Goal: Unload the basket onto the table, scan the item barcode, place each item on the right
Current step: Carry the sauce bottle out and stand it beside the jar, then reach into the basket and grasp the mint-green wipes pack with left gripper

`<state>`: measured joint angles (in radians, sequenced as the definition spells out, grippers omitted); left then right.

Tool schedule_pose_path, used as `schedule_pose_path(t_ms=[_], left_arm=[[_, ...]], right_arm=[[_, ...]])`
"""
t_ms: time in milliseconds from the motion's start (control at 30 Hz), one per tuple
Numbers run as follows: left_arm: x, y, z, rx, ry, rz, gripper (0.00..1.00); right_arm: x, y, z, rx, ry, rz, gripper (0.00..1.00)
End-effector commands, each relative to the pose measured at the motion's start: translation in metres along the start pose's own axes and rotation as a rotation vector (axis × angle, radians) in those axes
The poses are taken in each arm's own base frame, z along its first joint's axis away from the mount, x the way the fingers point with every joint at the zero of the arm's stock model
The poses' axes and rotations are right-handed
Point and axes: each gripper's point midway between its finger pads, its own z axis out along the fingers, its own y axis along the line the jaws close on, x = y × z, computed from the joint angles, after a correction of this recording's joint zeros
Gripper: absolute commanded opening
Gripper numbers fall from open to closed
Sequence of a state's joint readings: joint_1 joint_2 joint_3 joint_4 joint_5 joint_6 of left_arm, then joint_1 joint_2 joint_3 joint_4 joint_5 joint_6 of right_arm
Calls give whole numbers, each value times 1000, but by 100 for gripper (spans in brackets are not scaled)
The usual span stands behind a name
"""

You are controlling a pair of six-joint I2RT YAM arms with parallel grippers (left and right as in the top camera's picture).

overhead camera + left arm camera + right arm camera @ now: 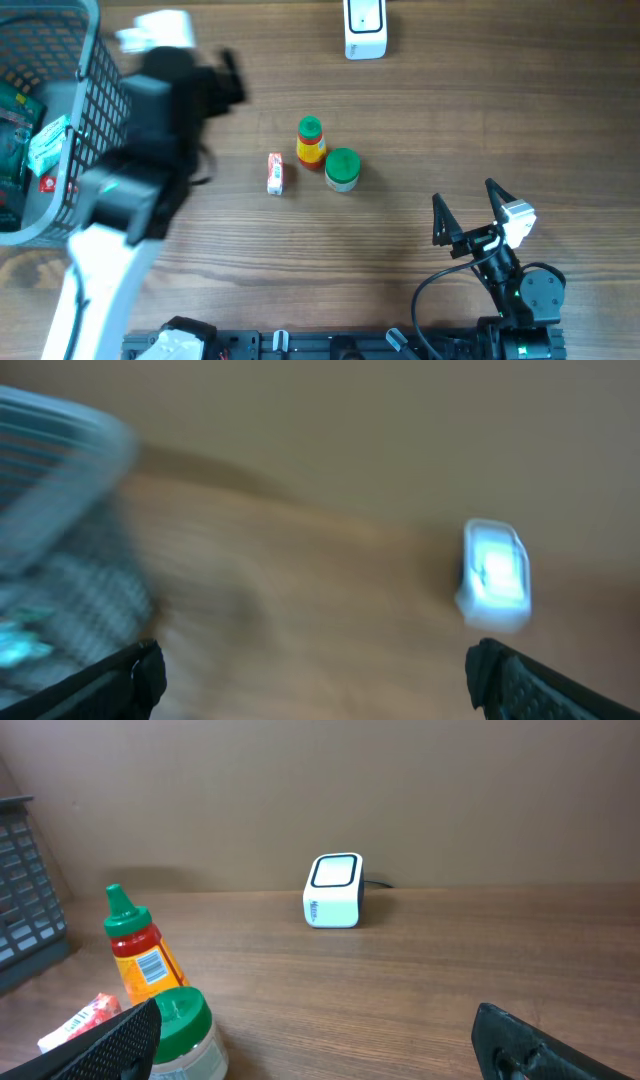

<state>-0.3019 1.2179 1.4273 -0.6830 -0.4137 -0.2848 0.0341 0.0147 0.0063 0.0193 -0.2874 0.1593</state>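
My left gripper swings to the left in the overhead view and down onto the pale green packet next, since the goods to scan lie in the basket.
The white barcode scanner stands at the table's far edge, its window also showing in the right wrist view. A red-and-white packet, a sauce bottle with a green cap and a green-lidded jar sit together mid-table. My left arm is motion-blurred beside the basket. Its gripper is open and holds nothing, with the blurred scanner ahead to the right. My right gripper is open near the front right, apart from the jar and the bottle.
A grey mesh basket with several packaged goods stands at the far left, its wall also visible in the left wrist view and the right wrist view. A brown wall rises behind the scanner.
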Motion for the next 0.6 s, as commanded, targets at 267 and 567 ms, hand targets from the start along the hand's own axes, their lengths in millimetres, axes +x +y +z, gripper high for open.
schedule_pose_path(t_ms=[267,567], left_arm=[[-33,239,13,-370,-123,-755,100],[30,314,113,-433,54,-1118,100]], right_arm=[[-2,0,0,1,-9,-12,100],[-2,0,0,1,-9,-13,100]])
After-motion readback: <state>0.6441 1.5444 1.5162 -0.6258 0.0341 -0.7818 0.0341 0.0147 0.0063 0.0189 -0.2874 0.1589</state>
